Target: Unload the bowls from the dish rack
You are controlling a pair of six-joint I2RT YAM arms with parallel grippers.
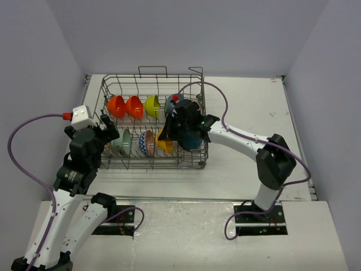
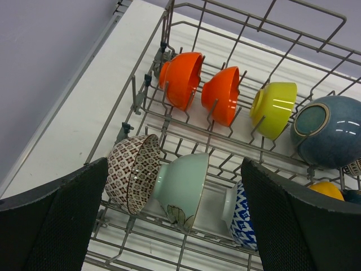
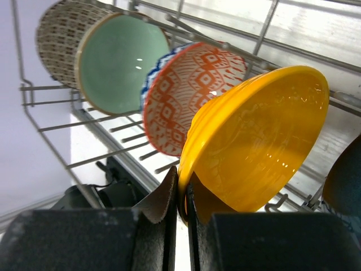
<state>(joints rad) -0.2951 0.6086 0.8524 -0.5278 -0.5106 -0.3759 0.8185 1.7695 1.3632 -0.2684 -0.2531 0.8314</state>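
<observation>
The tabletop to the right in the top view is empty, so my right gripper will next lift over the rack's side, then lower and release the bowl there.
The grey wire dish rack (image 1: 105,90) holds two rows of bowls on edge. In the back row stand two orange-red bowls (image 2: 183,79) (image 2: 223,93), a lime one (image 2: 274,107) and a dark blue one (image 2: 327,131). In the front row are a brown-patterned bowl (image 2: 132,172), a pale green bowl (image 2: 183,186), a blue-patterned bowl (image 2: 242,217) and a yellow bowl (image 3: 259,141). My right gripper (image 3: 181,189) is shut on the yellow bowl's rim inside the rack. Over the pale green bowl my left gripper (image 2: 175,169) hangs open, touching nothing.
The rack (image 2: 248,20) has upright tines, tall wire walls and a handle loop (image 1: 153,70) at the back. A dark bowl (image 1: 192,141) sits under my right wrist. Grey walls close in the white table (image 1: 254,113) on three sides.
</observation>
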